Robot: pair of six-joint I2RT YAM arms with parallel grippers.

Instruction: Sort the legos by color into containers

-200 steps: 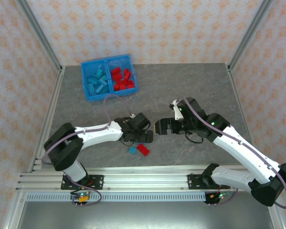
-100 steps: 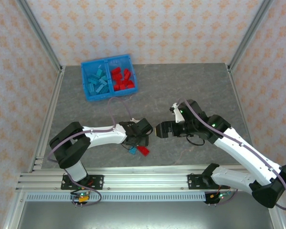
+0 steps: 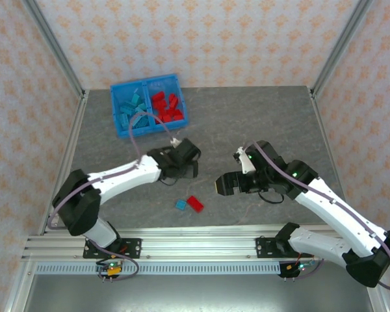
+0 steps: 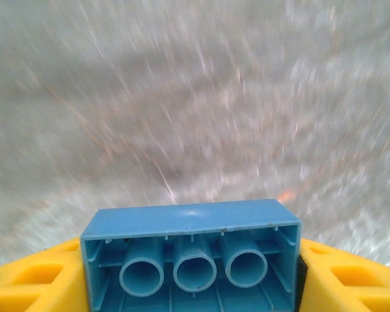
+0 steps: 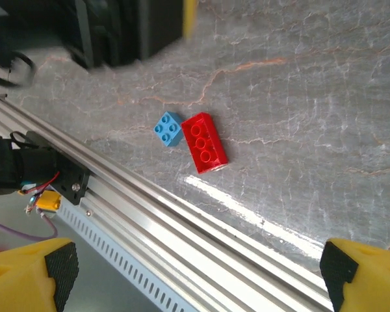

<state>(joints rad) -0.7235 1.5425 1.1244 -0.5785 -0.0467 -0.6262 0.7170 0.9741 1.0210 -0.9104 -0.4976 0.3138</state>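
Note:
The robot's left gripper should next swing outward over the matching legos in the section of blue legos and release the light blue lego there.
My left gripper (image 4: 190, 278) is shut on a light blue lego (image 4: 192, 253), its hollow underside facing the camera between the yellow fingers (image 4: 26, 281). From above, that gripper (image 3: 182, 160) hangs over the table's middle. Two legos lie near the front edge: a small blue one (image 3: 181, 205) (image 5: 168, 129) touching a red one (image 3: 195, 203) (image 5: 205, 142). My right gripper (image 3: 221, 185) (image 5: 195, 276) stands open just right of them, nothing between its fingers. The blue bin (image 3: 149, 131) sits at the back left, with blue legos (image 3: 131, 110) in the left compartment and red legos (image 3: 167, 106) in the right.
An aluminium rail (image 5: 201, 227) runs along the table's near edge, close to the two loose bricks. Metal frame posts (image 3: 58, 58) bound the table at the sides. Bare grey tabletop (image 3: 247, 117) lies between the arms and the bin.
The left gripper closed on a light blue brick beside the loose ones and has risen away toward the back. The right gripper shifted slightly nearer and stays open.

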